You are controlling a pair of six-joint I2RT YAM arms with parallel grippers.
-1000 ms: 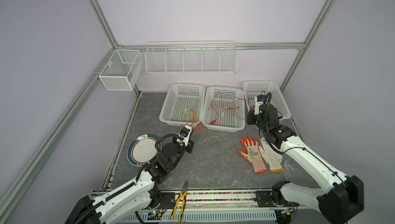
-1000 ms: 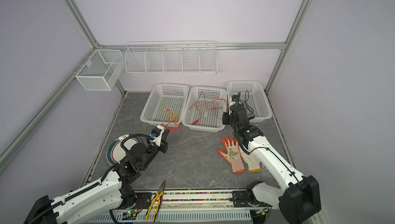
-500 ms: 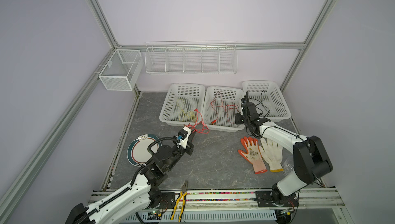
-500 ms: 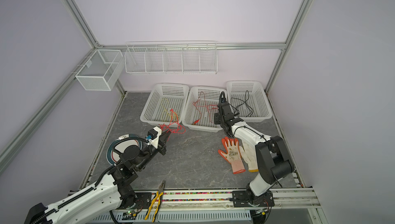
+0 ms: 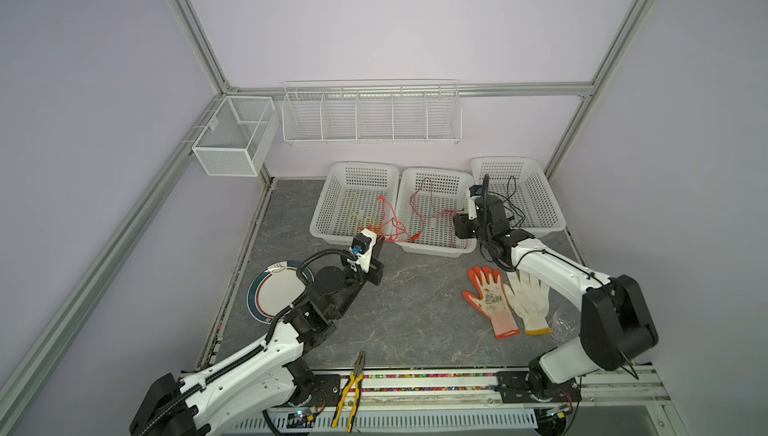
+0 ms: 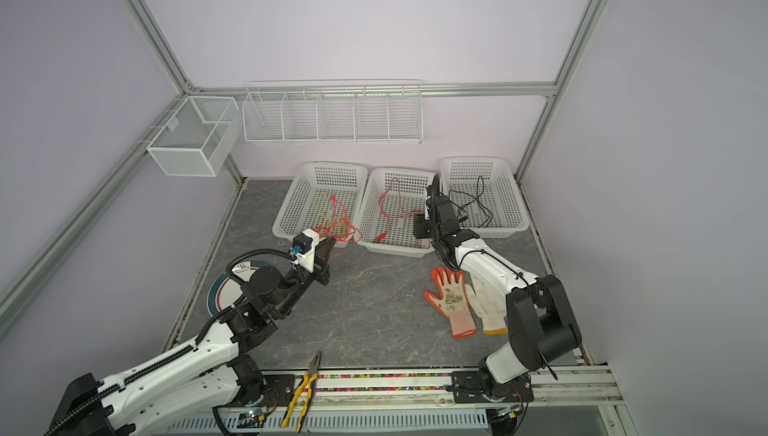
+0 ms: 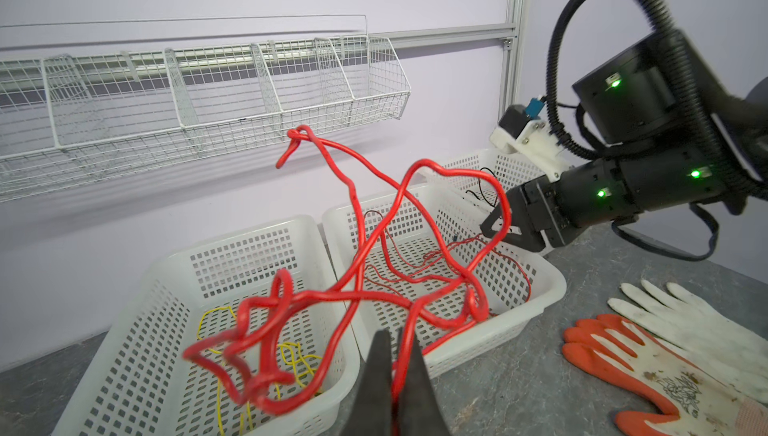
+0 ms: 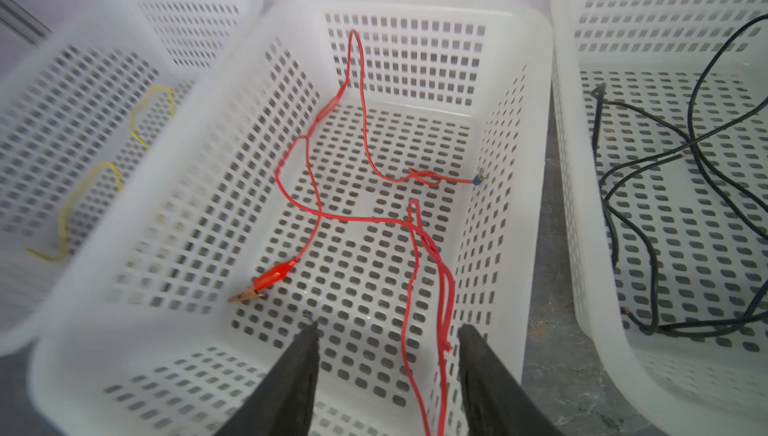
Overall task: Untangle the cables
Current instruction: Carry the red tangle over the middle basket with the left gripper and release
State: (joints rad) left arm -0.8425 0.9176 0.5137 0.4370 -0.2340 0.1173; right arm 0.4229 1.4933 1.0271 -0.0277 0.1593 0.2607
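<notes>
The tangled red cable goes outward with my left gripper over the middle basket's bottom next and is released there, since the other red cable pieces lie in that basket.
The cables lie in three white baskets. A yellow cable point(image 5: 356, 210) is in the left basket point(image 5: 332, 188). A red cable point(image 8: 365, 218) with a red clip point(image 8: 274, 276) is in the middle basket point(image 5: 432, 249). A black cable point(image 5: 513, 201) is in the right basket point(image 5: 544, 201). My left gripper point(image 7: 392, 340) is shut on a tangled red cable point(image 7: 353, 247) and holds it up over the near rims of the left and middle baskets. My right gripper point(image 8: 388, 326) is open over the middle basket's near right corner. Loose red strands run between its fingers.
An orange glove point(image 5: 490, 301) and a white glove point(image 5: 528, 301) lie on the grey table under the right arm. A plate point(image 5: 270, 292) sits at the left, and yellow-handled pliers point(image 5: 353, 388) by the front rail. A wire shelf point(image 5: 370, 114) and a mesh box point(image 5: 232, 139) hang on the walls.
My right gripper has swung from above the right basket to the middle basket, come down and opened. My left gripper, still shut on the red tangle, has risen a little.
</notes>
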